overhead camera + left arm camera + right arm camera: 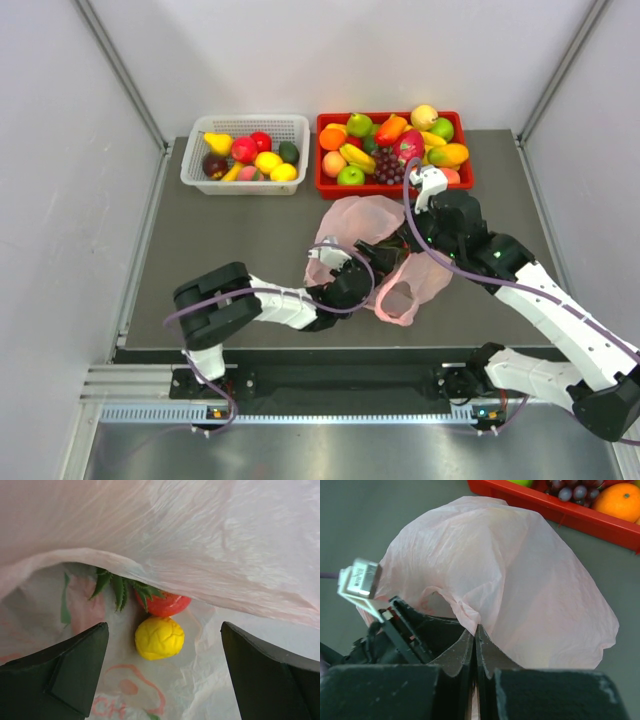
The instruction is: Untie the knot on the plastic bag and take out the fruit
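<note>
My left gripper pushes deeper into the bag's opening next and closes on a leaf, since leaves of the fruit's green spiky top stick out below the bag's film.
The pink plastic bag lies on the mat in front of the red crate, its mouth facing the arms. My right gripper is shut on the bag's upper rim and holds it up. My left gripper reaches into the mouth, open wide with nothing between its fingers. Fruit lies just ahead of it inside the bag: a yellow wrinkled fruit, a red fruit behind it, and a green spiky crown. No knot shows. One handle loop trails on the mat.
A white basket of fruit stands at the back left. The red crate of fruit, also seen as the red crate, sits just behind the bag. Both arms come close together at the bag's mouth.
</note>
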### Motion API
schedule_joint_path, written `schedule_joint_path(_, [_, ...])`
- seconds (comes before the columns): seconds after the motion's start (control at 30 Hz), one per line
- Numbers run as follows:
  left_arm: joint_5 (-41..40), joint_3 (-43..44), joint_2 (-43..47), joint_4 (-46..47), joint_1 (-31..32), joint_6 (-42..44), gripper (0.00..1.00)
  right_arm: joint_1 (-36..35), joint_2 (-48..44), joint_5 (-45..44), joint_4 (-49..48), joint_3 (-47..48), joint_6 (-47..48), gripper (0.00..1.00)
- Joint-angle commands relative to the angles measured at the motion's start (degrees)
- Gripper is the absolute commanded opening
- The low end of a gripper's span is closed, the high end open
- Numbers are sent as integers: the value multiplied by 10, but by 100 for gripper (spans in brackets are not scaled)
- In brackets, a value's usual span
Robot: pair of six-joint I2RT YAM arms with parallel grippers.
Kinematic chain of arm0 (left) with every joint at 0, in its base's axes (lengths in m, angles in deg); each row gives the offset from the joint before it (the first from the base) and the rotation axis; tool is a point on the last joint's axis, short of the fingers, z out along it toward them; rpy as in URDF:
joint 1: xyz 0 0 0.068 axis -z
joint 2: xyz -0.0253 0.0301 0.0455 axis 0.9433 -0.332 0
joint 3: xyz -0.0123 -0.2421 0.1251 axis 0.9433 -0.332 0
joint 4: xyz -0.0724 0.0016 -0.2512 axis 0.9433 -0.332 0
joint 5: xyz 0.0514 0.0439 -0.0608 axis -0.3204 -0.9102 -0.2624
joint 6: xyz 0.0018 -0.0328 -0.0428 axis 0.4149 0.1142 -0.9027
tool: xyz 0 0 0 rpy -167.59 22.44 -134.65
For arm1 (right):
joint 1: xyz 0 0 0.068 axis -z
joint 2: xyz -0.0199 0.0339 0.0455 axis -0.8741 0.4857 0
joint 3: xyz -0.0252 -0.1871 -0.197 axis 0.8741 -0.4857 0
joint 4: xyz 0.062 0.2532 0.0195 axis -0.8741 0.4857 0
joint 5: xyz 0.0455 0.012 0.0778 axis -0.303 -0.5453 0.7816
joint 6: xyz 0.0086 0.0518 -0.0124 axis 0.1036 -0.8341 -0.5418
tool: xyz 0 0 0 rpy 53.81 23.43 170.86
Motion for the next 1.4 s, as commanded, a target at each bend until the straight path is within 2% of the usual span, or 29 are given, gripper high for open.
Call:
schedule_joint_path(0.0, [52,36,-47,60,-14,-53,98,-4,-3,4,-13,21,4,0])
schedule_joint_path(0.13, [75,64,-87,90,-24,-54,95,-4,0,7,-16,18,6,0])
schedule_joint_path(0.4, [47,115,-131,59,-38,-64,91,-4,-3,20,-22,9,8,0])
schedule_joint_path(0.57, [52,167,-166,1,-50,-90,85,-4,-4,29,-25,5,7,0])
schedule_joint_path(0.77, [44,168,-189,-8,-59,-115,63,-4,-13,33,-19,6,8,0])
schedule_joint_path(0.87, [54,160,-191,-17,-60,-130,58,-3,-17,29,-17,6,9,0])
schedule_joint_path(1.13, [29,147,-183,-71,-59,-148,69,-4,-19,32,-13,7,1,0])
schedule_joint_path(1.23, [34,158,-185,-85,-64,-140,69,-4,-22,27,-11,8,1,0])
schedule_joint_path(1.3, [50,165,-195,-84,-74,-136,67,-4,-23,26,-11,10,1,0])
schedule_joint_path(1.37, [66,162,-204,-60,-82,-131,55,-4,-23,28,-8,12,-1,0])
